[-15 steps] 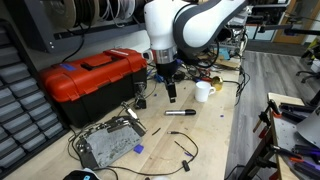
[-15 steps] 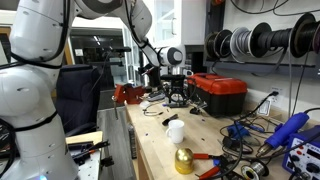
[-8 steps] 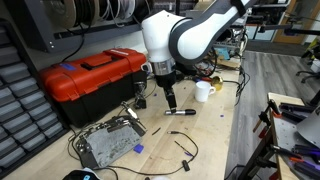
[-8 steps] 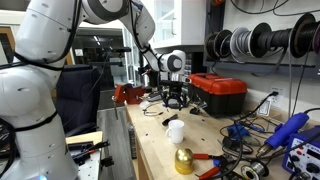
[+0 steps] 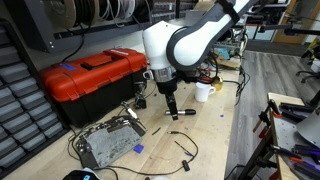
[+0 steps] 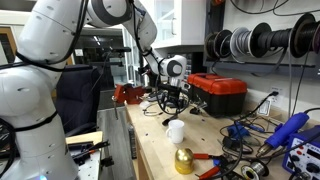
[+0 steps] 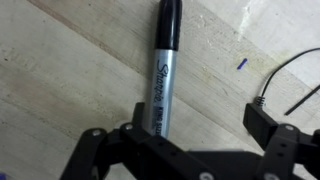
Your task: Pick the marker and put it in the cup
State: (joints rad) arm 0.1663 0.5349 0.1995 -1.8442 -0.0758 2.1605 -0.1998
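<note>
I will move my gripper toward the left in the wrist view, as the marker's grey body (image 7: 159, 108) is close to one finger, then lower it around the marker's body.
The marker (image 7: 164, 60) is slim and black with a grey labelled barrel and lies flat on the wooden table. In the wrist view its near end sits just inside one finger of my gripper (image 7: 205, 125), which is open and empty. In an exterior view the gripper (image 5: 173, 112) hangs low over the marker (image 5: 185, 113). The small white cup (image 5: 203, 91) stands upright just beyond it. It also shows in an exterior view (image 6: 176, 130), nearer the camera than the gripper (image 6: 172, 102). In that view the marker lies on the table just below the gripper, beside the cup.
A red toolbox (image 5: 95, 77) stands beside the arm and also shows in an exterior view (image 6: 219, 92). A grey metal plate (image 5: 108, 142) and thin black cables (image 5: 185, 150) lie on the table. A gold ball (image 6: 184, 160) sits near the cup. A cable end (image 7: 285, 80) lies right of the gripper.
The arm has moved down and slightly toward the marker. The gripper now sits lower over it. The marker and the cup have not moved.
</note>
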